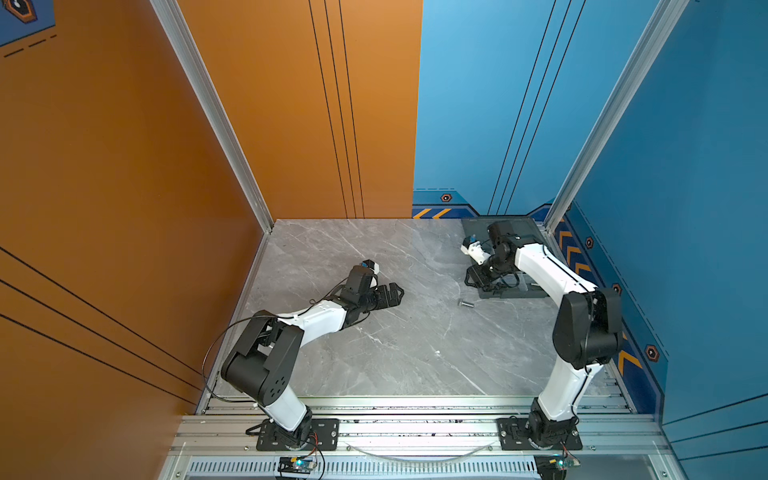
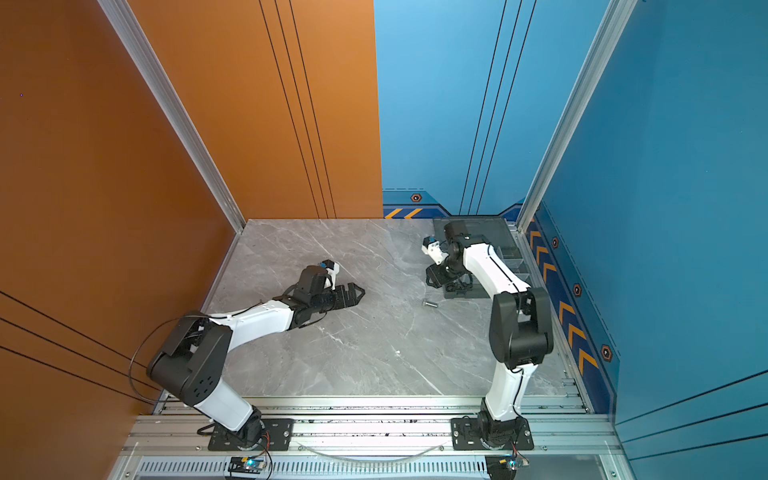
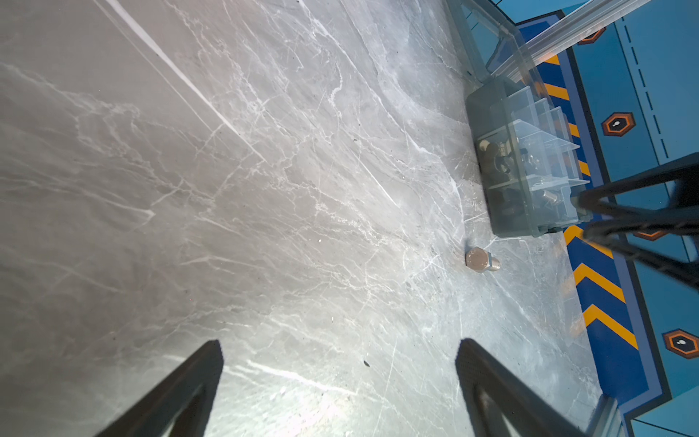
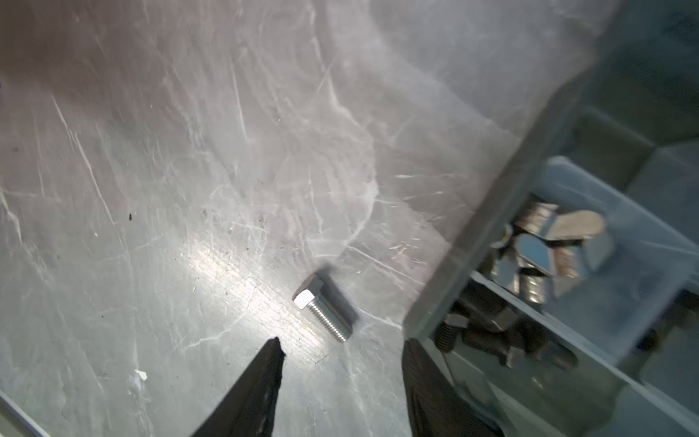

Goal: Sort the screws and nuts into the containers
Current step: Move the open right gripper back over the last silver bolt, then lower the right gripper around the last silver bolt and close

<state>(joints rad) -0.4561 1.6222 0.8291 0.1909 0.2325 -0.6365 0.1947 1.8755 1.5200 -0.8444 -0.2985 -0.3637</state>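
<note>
The screw is below my right gripper and back from the side of the box, so I need to lower the gripper next and ease it back onto the screw's threaded stem [image 1: 469, 304] [image 4: 329, 319].
One silver hex-head screw [image 1: 465, 304] [image 2: 430, 304] lies on the marble table just in front of the smoky-grey organizer box [image 1: 513, 293] [image 2: 471, 294]. In the right wrist view the screw [image 4: 323, 312] lies just ahead of my right gripper [image 4: 342, 341], whose jaws stand apart and empty beside the box wall [image 4: 488, 227]. Silver pieces [image 4: 548, 249] fill one container and black screws [image 4: 491, 329] the neighbouring one. No nuts can be made out. My left gripper [image 3: 339, 343] [image 1: 397, 291] rests low at mid-table, wide open and empty, with the screw [image 3: 482, 260] and box [image 3: 529, 212] far ahead.
The box's open lid [image 1: 478, 228] lies flat toward the back wall. The right arm [image 1: 540, 262] arches over the box. Blue wall panels [image 1: 623, 249] close in right behind the box, and an aluminium rail [image 1: 415, 415] runs along the table's front.
</note>
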